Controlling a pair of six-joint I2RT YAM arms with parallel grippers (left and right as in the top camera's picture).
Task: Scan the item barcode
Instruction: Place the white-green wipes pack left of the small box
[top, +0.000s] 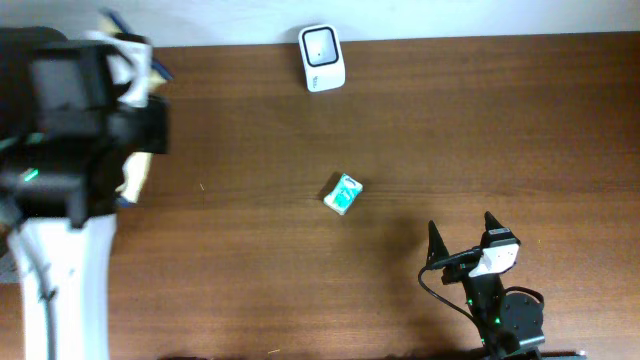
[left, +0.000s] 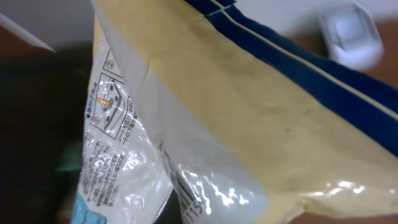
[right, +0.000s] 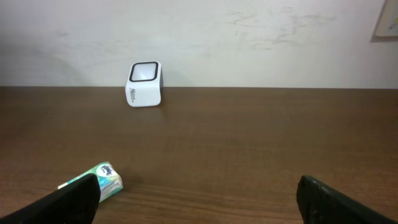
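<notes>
My left gripper will next swing the bag toward the teal packet and lower it onto that clear part (top: 265, 188) of brown table beside the packet.
The item is a yellow plastic bag (left: 249, 118) with a dark blue band and a clear printed panel. It fills the left wrist view, and a strip of barcode (left: 185, 194) shows at its lower edge. From overhead, only bits of the bag (top: 137, 172) stick out beside my left arm (top: 70, 120) at the table's far left. My left gripper's fingers are hidden behind the bag, shut on it. The white scanner (top: 321, 58) stands at the back edge, also visible as the scanner (left: 350, 34) and the scanner (right: 145, 83). My right gripper (top: 461, 226) stands open and holds nothing.
A small teal packet (top: 343, 193) lies in the middle of the brown table; in the right wrist view the packet (right: 102, 179) sits just beyond the left fingertip (right: 74, 196). A pale wall runs along the back.
</notes>
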